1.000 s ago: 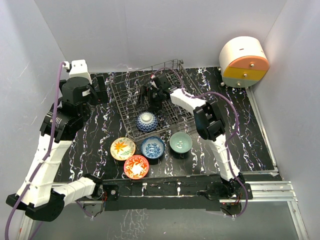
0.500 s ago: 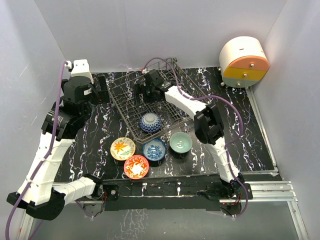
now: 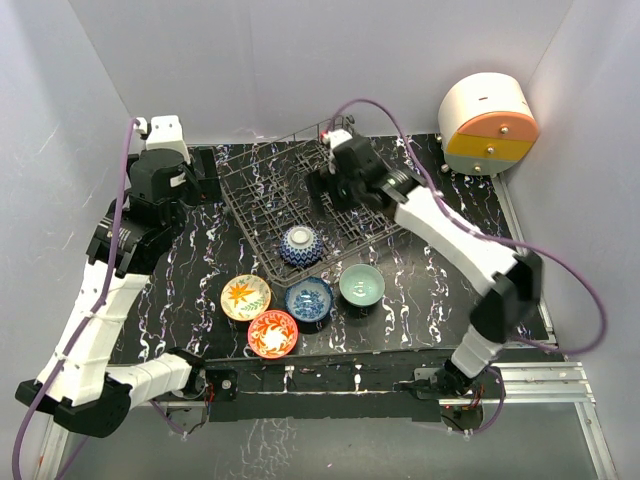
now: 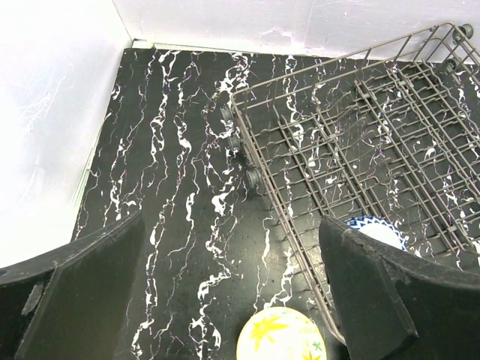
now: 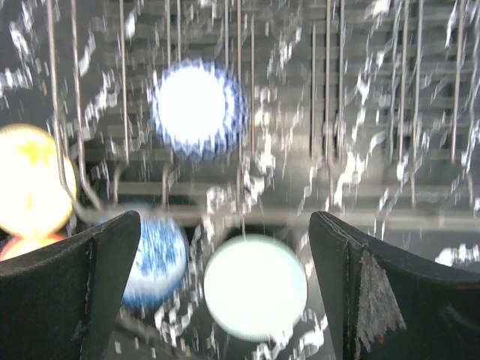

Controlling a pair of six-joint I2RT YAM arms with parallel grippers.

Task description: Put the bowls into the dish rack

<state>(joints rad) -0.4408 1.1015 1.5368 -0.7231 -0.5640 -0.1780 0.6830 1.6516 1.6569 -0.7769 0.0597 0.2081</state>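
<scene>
The grey-green bowl (image 3: 361, 285) is still outside the rack (image 3: 262, 200), so my right gripper will move back and down onto the grey-green bowl's rim, on the side by the blue-white bowl.
The dark wire dish rack (image 3: 262, 200) lies at the table's far middle. One bowl (image 3: 299, 243) sits overturned in its near end, its blue-white underside up; it also shows in the left wrist view (image 4: 373, 229) and the right wrist view (image 5: 196, 109). In front of the rack stand the yellow-orange bowl (image 3: 245, 296), blue-white bowl (image 3: 307, 296), grey-green bowl (image 3: 361, 285) and orange-red bowl (image 3: 272, 333). No dark red inside shows. My right gripper (image 3: 322, 190) hangs open and empty over the rack (image 5: 225, 285). My left gripper (image 3: 203, 170) is open and empty left of the rack (image 4: 232, 289).
A round white, orange and yellow drawer unit (image 3: 488, 125) stands at the far right corner. White walls close in the black marbled table (image 3: 190, 270) on three sides. The right wrist view is motion-blurred.
My right arm has swung its elbow out to the right and its gripper has pulled back over the rack's middle. The rack turned slightly. The bowls and left arm have hardly moved.
</scene>
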